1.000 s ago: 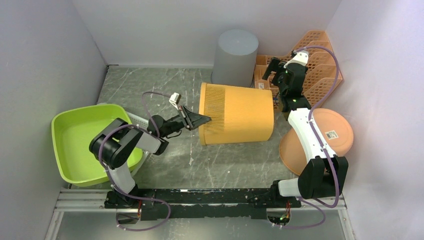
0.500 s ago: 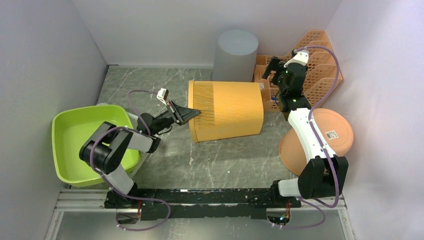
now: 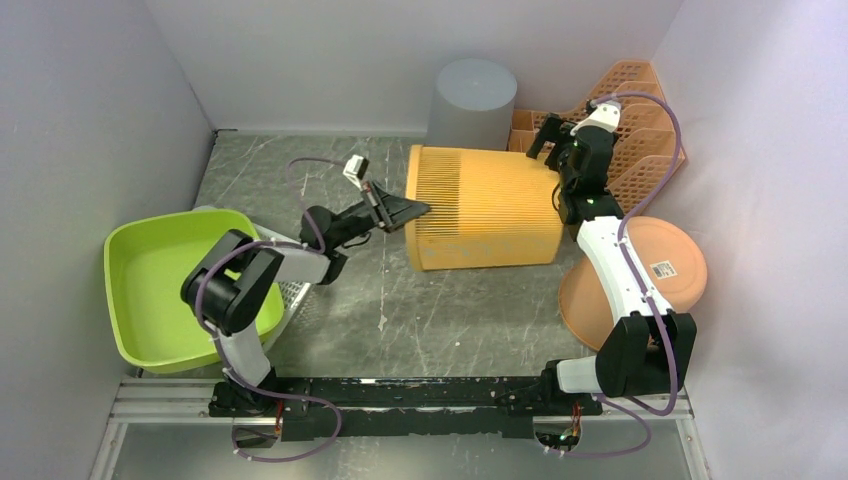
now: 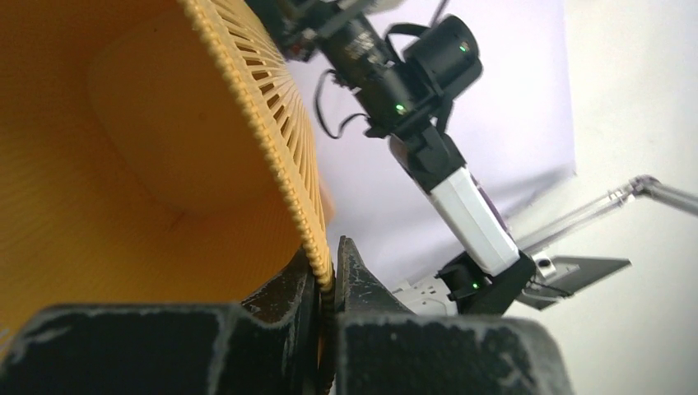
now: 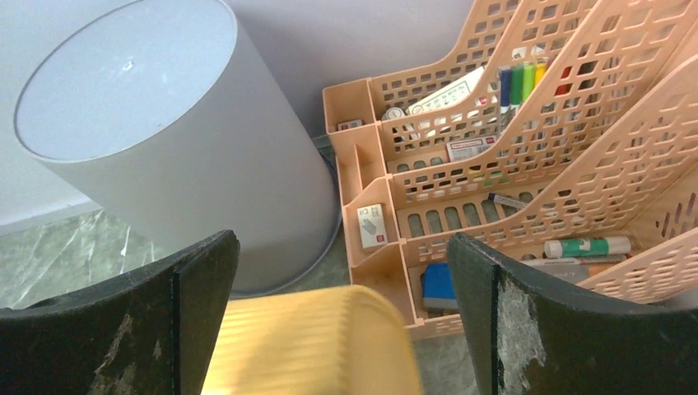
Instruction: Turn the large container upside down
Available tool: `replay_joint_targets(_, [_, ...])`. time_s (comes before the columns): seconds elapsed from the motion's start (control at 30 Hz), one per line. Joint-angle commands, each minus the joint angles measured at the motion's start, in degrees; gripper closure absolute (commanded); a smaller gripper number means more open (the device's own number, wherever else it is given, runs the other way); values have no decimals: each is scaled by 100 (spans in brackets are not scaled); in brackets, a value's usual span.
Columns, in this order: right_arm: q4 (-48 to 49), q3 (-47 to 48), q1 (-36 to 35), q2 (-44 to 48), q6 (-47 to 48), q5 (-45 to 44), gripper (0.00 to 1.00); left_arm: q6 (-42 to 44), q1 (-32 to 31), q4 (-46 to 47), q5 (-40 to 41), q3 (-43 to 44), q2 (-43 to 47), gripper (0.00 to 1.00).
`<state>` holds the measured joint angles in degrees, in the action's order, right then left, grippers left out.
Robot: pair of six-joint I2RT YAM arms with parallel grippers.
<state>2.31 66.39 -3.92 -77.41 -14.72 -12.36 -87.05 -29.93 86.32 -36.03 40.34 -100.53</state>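
The container's opening faces sideways, so my left gripper should pull down and left in the top view toward bare tabletop, then release the container's rim.
The large container [image 3: 485,205], an orange ribbed bin, lies on its side in the middle of the table with its open mouth to the left. My left gripper [image 3: 415,212] is shut on the mouth's rim. In the left wrist view the toothed rim [image 4: 296,189] runs down between the two black fingers of the left gripper [image 4: 325,263]. My right gripper [image 3: 548,140] hovers open at the container's closed end. The right wrist view shows the orange container [image 5: 313,346] blurred, low between the wide-apart jaws of the right gripper [image 5: 342,271].
A grey upturned bin [image 3: 470,100] stands just behind the container. A peach desk organizer [image 3: 620,130] with pens and small items fills the back right. An upturned orange tub [image 3: 640,270] stands at the right. At the left a green basin [image 3: 160,285] rests on a white basket [image 3: 295,290].
My left gripper dragged the container left, then pushed it back right and farther, so its closed end now lies under the right gripper. The right arm barely moved.
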Motion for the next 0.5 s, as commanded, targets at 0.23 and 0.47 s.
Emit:
replay_joint_targets(0.23, [102, 32, 138, 49, -31, 47, 0, -416, -358, 1783, 261, 552, -901, 93])
replay_joint_targets(0.47, [86, 31, 149, 97, -17, 19, 0, -514, 543, 1783, -22, -459, -901, 93])
